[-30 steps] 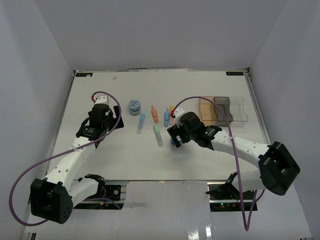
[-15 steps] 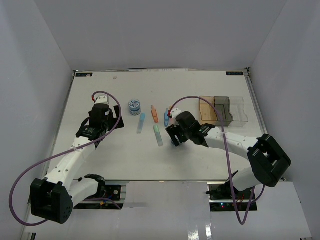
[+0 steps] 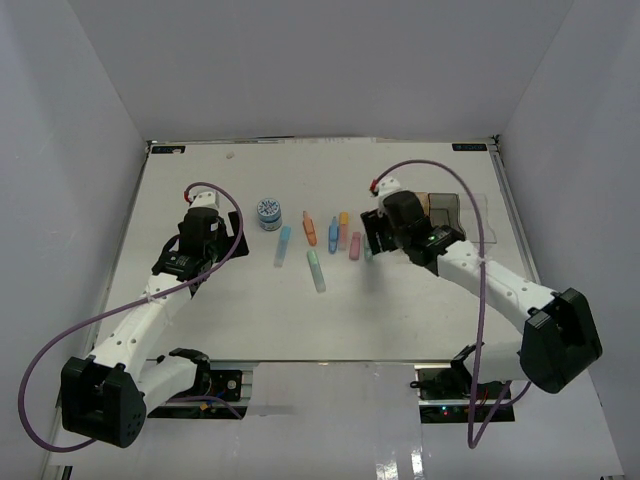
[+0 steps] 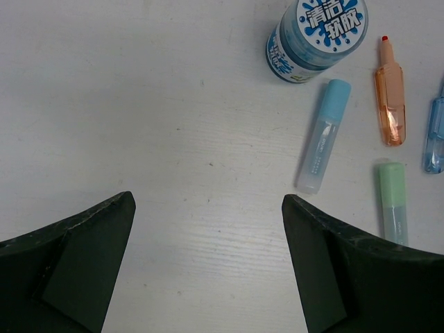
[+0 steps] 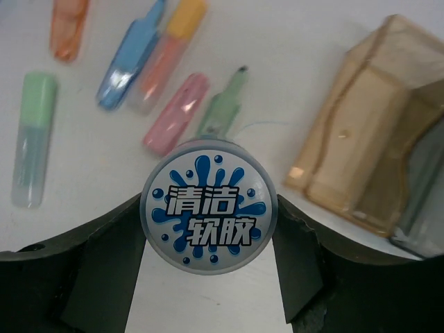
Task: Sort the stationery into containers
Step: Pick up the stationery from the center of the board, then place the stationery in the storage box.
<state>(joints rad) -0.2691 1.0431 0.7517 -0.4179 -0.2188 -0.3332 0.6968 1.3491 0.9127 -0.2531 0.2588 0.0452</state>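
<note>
The tub in the robot's right gripper still hangs short, so the gripper should next move it past the amber and grey bins and down into the far end of the clear bin (image 3: pixel 482 216).
My right gripper (image 5: pixel 208 218) is shut on a round blue-and-white tub (image 5: pixel 208 215) and holds it above the table, just left of the amber bin (image 5: pixel 361 159). In the top view the right gripper (image 3: pixel 377 238) covers part of that bin. The grey bin (image 3: pixel 446 214) and the clear bin (image 3: pixel 482 216) stand to its right. Below the tub lie a pink stick (image 5: pixel 177 114) and a mint stick (image 5: pixel 222 111). My left gripper (image 4: pixel 208 208) is open and empty over bare table. A second tub (image 4: pixel 318 31), a light blue stick (image 4: pixel 322 135), an orange stick (image 4: pixel 390 97) and a green stick (image 4: pixel 393 201) lie to its right.
A blue stick (image 3: pixel 333 234) and an orange-capped stick (image 3: pixel 343 228) lie side by side in the row of sticks at the table's middle. White walls enclose the table (image 3: pixel 240 310) on three sides.
My right gripper has lifted the tub from the table near the green stick and carried it right and away, up to the amber bin. The left arm has not moved.
</note>
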